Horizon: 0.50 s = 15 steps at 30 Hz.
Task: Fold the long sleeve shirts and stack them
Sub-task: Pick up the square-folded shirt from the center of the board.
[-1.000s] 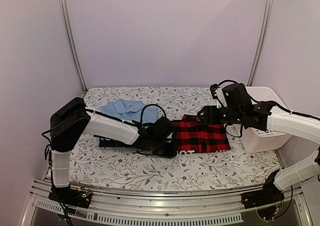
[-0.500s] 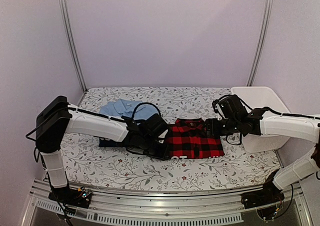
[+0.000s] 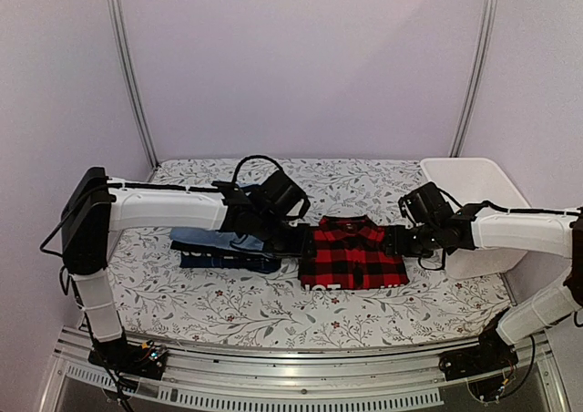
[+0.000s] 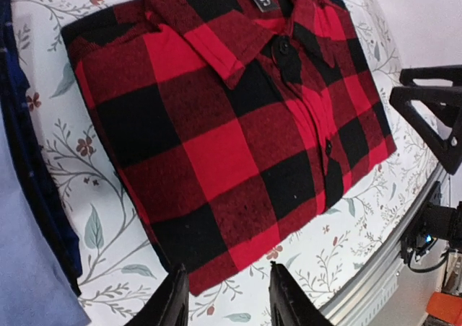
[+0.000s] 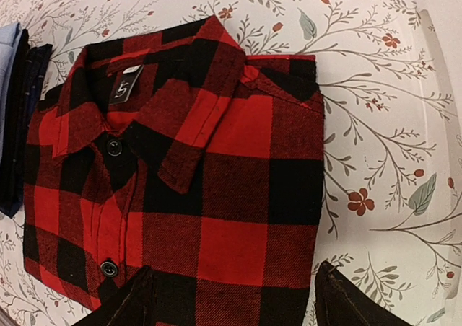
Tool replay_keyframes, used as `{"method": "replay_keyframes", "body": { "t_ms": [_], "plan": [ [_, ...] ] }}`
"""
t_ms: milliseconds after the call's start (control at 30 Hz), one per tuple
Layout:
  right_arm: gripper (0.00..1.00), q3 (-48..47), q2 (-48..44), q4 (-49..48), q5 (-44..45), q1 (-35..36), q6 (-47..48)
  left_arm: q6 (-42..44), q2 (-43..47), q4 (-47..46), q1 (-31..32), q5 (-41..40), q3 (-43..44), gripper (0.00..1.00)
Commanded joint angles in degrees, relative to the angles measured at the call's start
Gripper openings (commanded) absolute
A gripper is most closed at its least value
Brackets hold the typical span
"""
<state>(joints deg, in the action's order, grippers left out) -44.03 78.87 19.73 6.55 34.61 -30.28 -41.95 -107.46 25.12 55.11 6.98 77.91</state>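
Next, my left gripper moves down onto the flannel shirt's side edge (image 3: 303, 259) (image 4: 119, 159) facing the light blue shirt, because a bare piece of tablecloth there leaves its fingers room.
The red-and-black checked flannel shirt (image 3: 352, 255) lies folded flat mid-table, collar away from me, with white lettering at its front edge. It fills the left wrist view (image 4: 231, 124) and the right wrist view (image 5: 180, 174). My left gripper (image 3: 297, 239) is open and empty just over the flannel's left edge (image 4: 229, 298). My right gripper (image 3: 393, 242) is open and empty over its right edge (image 5: 238, 301). The light blue shirt (image 3: 199, 239) lies on the dark navy garment (image 3: 223, 260) to the left of the flannel.
The white plastic basket (image 3: 474, 213) stands at the table's right side, just behind my right arm. The floral tablecloth (image 3: 255, 307) covers the table. The table's metal front rail (image 3: 301, 375) runs along the near edge.
The flannel has shifted a little left and nearer me and lies flat. My right gripper has sunk to its right edge. My left arm has swung back, gripper open at the left edge.
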Motion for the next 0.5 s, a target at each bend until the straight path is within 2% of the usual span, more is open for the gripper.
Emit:
{"method": "replay_keyframes", "body": {
  "t_ms": [0,167,467],
  "plan": [
    [0.73,1.18,1.64,0.06,-0.60,-2.42,-1.16,-1.23,-6.28,2.72,-1.50,-3.63,4.81,0.38],
    [0.73,1.32,3.78,-1.07,-1.67,-4.63,-1.01,-2.56,-9.73,1.58,-3.27,-6.17,5.21,0.38],
    [0.72,1.73,9.35,-3.83,-4.69,-7.62,-0.88,-3.06,-15.01,-2.12,-4.37,-3.08,6.05,0.41]
  ]
}}
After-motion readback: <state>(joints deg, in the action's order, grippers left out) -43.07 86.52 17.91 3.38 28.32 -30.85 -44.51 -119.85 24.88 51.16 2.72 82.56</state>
